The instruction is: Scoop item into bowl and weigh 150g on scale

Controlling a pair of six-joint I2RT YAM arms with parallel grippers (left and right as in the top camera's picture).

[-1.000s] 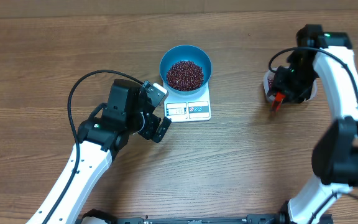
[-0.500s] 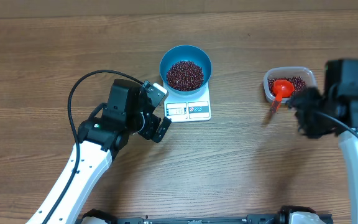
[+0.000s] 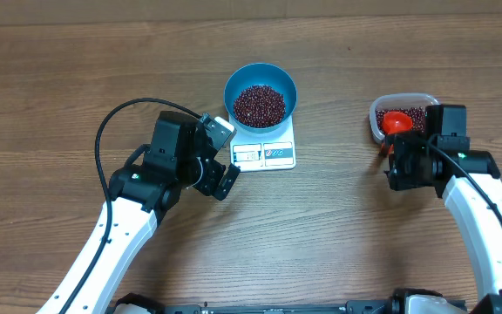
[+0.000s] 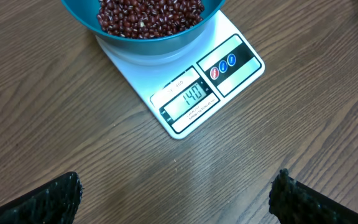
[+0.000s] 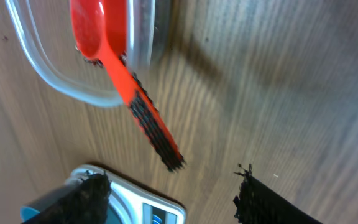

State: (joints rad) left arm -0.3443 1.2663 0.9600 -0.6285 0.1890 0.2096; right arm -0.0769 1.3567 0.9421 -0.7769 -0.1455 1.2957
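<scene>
My right gripper moves outward next until its open fingers straddle the end of the red scoop's handle, just beyond them over the tub's rim.
The blue bowl (image 3: 261,94) stands on the white scale (image 3: 264,154), heaped with red-brown beans (image 3: 260,104). The left wrist view shows the bowl (image 4: 107,38), its beans (image 4: 148,12) and the scale (image 4: 229,68), whose display reads 140. My left gripper (image 3: 227,157) (image 4: 176,199) hangs open just left of the scale, holding nothing. A red scoop (image 3: 396,123) (image 5: 101,40) rests in the clear tub (image 3: 412,98) (image 5: 61,84), its handle sticking out over the rim. My right gripper (image 3: 390,166) (image 5: 169,199) is open just in front of the handle tip, apart from it.
More beans (image 3: 418,113) lie in the clear tub at the right. Bare wooden table (image 3: 338,227) stretches between and in front of the two arms. A black cable (image 3: 111,122) loops over my left arm.
My right gripper has let go of the scoop, leaving it in the tub. It pulled back toward the table's front and widened its jaws. The left arm has not moved.
</scene>
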